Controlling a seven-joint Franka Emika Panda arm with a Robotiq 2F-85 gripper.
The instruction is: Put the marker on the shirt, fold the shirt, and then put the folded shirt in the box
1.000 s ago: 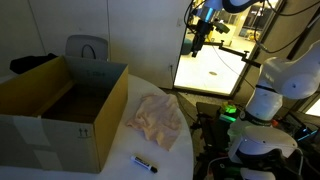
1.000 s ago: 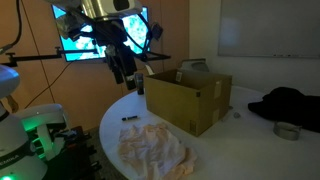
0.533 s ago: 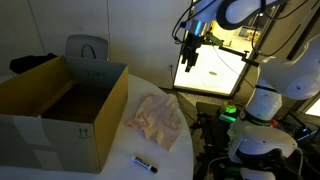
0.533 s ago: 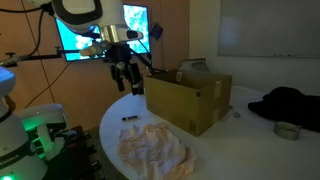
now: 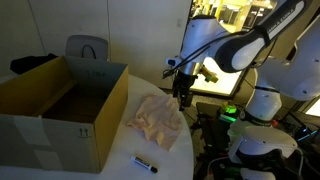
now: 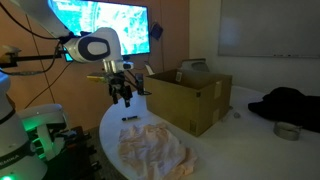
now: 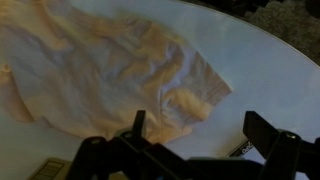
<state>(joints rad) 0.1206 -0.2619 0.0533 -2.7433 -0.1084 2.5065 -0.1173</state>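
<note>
The marker is still off the shirt, so I should move my gripper away from the shirt (image 5: 156,119) toward the marker next and lower its open fingers around the marker's body.
A crumpled cream shirt (image 5: 156,119) lies on the round white table (image 5: 175,160); it also shows in an exterior view (image 6: 152,148) and fills the upper left of the wrist view (image 7: 100,65). A black marker (image 5: 145,162) lies on the table near its front edge, apart from the shirt, and shows by the table's edge in an exterior view (image 6: 130,118). Its end peeks out beside my right finger in the wrist view (image 7: 240,148). My gripper (image 5: 184,98) (image 6: 124,98) (image 7: 195,135) is open and empty, hovering above the table near the shirt's edge.
A large open cardboard box (image 5: 60,105) (image 6: 190,97) stands on the table beside the shirt. A lit screen (image 5: 215,65) is behind the arm. Dark clothing (image 6: 285,103) and a small round tin (image 6: 288,130) lie on the far side.
The arm has swung down from high up to well above the table by the shirt. Shirt, marker and box have not moved.
</note>
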